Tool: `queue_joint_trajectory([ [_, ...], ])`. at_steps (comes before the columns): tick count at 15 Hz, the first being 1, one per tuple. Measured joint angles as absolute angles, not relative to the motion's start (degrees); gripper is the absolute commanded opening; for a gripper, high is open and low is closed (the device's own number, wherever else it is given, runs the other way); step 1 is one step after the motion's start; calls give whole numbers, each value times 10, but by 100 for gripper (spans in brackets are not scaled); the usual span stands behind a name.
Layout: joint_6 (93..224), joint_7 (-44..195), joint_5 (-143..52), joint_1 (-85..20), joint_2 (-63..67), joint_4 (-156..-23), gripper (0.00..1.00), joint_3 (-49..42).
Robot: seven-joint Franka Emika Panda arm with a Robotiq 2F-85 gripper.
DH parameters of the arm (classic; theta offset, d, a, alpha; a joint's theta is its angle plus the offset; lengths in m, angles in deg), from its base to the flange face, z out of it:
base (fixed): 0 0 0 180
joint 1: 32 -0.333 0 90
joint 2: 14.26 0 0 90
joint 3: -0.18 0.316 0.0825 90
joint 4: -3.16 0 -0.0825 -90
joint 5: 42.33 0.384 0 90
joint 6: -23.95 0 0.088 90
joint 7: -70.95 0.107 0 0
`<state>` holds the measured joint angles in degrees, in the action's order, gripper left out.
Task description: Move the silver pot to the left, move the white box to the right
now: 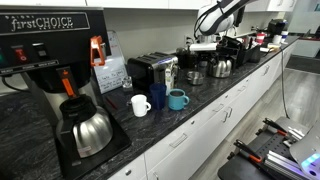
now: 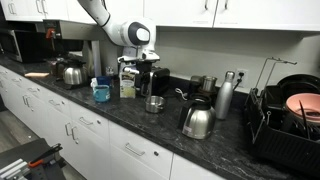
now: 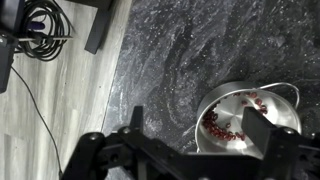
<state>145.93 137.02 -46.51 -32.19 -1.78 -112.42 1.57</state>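
The side of the pot that faces the counter's front edge is below my gripper, between its open fingers, so my gripper needs to go down next over the silver pot's rim (image 2: pixel 151 102) (image 3: pixel 199 121) on that side and close.
The silver pot (image 3: pixel 252 112) is low, round and shiny, with small red bits inside. It stands on the dark speckled counter in both exterior views (image 1: pixel 195 75) (image 2: pixel 153 103). My gripper (image 3: pixel 197 128) is open and empty, and it hangs above the counter at the pot's edge. In the wrist view one finger lies over the pot and the other over bare counter. The gripper also shows in both exterior views (image 1: pixel 205 44) (image 2: pixel 140 72). A small pale oblong, which I take for the white box (image 2: pixel 127 88), stands just left of the pot.
A steel kettle (image 2: pixel 197 122) stands right of the pot, with a tall flask (image 2: pixel 225 95) and a dish rack (image 2: pixel 290 115) beyond. A blue mug (image 2: pixel 101 93), white mug (image 1: pixel 140 104), toaster (image 1: pixel 150 68) and coffee machine with carafe (image 1: pixel 90 130) stand on the other side. The counter's front edge and the floor (image 3: pixel 50 100) show in the wrist view.
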Motion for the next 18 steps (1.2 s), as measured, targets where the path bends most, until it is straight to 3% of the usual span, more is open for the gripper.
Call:
queue_joint_trajectory([
  [16,1449,1484,-422,-337,96,-1051,100,-19],
  [17,1449,1484,-419,-337,102,-1049,100,-20],
  [18,1449,1484,-417,-337,107,-1048,93,-20],
])
